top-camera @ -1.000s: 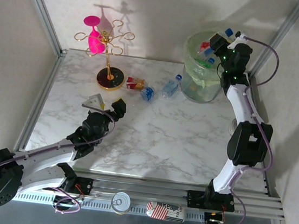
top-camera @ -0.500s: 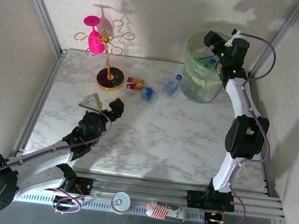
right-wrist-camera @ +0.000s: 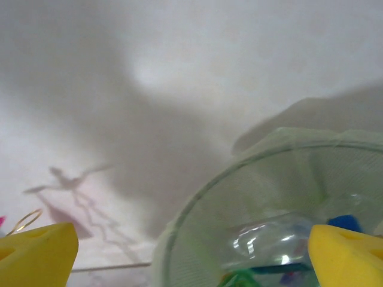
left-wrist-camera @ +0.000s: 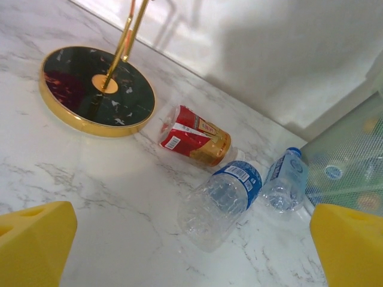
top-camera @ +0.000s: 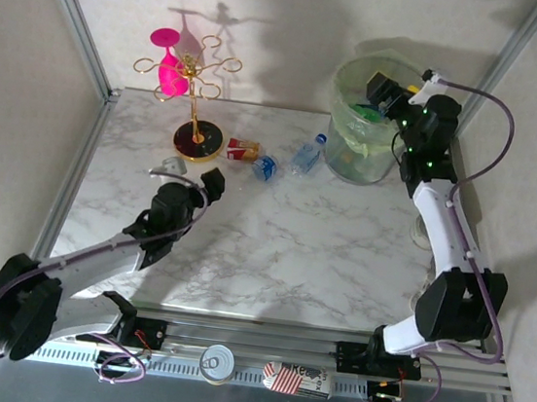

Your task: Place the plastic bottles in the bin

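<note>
The blue-labelled clear bottle's unlabelled end (top-camera: 263, 185) is free of the red-labelled bottle, so the left gripper will next move down and across toward the bin (top-camera: 352, 157), with its fingers on both sides of that end.
Three plastic bottles lie on the marble between the stand and the bin: a red-labelled one (top-camera: 243, 149) (left-wrist-camera: 194, 136), a clear one with a blue label (top-camera: 266, 167) (left-wrist-camera: 221, 200) and a second clear one (top-camera: 305, 157) (left-wrist-camera: 284, 185). My left gripper (top-camera: 193, 174) (left-wrist-camera: 191, 251) hangs open just short of them, with the blue-labelled bottle straight ahead between its yellow fingertips (left-wrist-camera: 36, 239). The pale green bin (top-camera: 352, 157) (right-wrist-camera: 197, 209) holds more bottles (top-camera: 365, 113) (right-wrist-camera: 281, 239). My right gripper (top-camera: 390, 90) (right-wrist-camera: 191, 251) is open and empty above the bin's rim.
A gold stand with a pink glass (top-camera: 190, 79) rises at the back left, its black round base (left-wrist-camera: 96, 89) close to the red-labelled bottle. A can (top-camera: 217, 361) and a small box (top-camera: 300, 380) rest on the front rail. Metal frame posts edge the table.
The right gripper opened over the bin and the bottle it held is gone from its jaws; that arm then swung right. The left arm reached farther toward the lying bottles.
</note>
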Available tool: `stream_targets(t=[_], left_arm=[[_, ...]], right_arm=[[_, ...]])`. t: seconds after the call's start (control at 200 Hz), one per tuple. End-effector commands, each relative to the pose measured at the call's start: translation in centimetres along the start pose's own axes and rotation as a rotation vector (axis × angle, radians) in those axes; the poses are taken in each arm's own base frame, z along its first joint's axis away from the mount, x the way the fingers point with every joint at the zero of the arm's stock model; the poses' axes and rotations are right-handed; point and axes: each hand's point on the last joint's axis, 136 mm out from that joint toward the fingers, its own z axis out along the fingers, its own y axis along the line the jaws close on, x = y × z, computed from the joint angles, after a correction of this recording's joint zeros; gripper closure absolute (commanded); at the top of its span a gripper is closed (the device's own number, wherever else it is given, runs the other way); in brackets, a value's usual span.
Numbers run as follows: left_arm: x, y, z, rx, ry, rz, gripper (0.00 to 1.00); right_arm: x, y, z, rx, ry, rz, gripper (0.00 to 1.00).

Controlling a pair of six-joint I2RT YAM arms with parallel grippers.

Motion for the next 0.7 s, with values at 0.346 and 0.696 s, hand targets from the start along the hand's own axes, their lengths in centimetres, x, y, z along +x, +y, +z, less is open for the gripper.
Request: stream_targets(t=[0.346, 0.696], left_arm=[[5.7, -4.3, 9.6, 0.099, 0.401, 0.280, 0.00], [10.3, -3.2, 13.7, 0.049, 0.637, 0.466, 0.00]], right_arm=[[15.4, 6.4, -6.6, -0.197, 0.340, 0.004, 0.01], [24.0, 4.6, -8.8, -0.168, 0.530, 0.060, 0.01]])
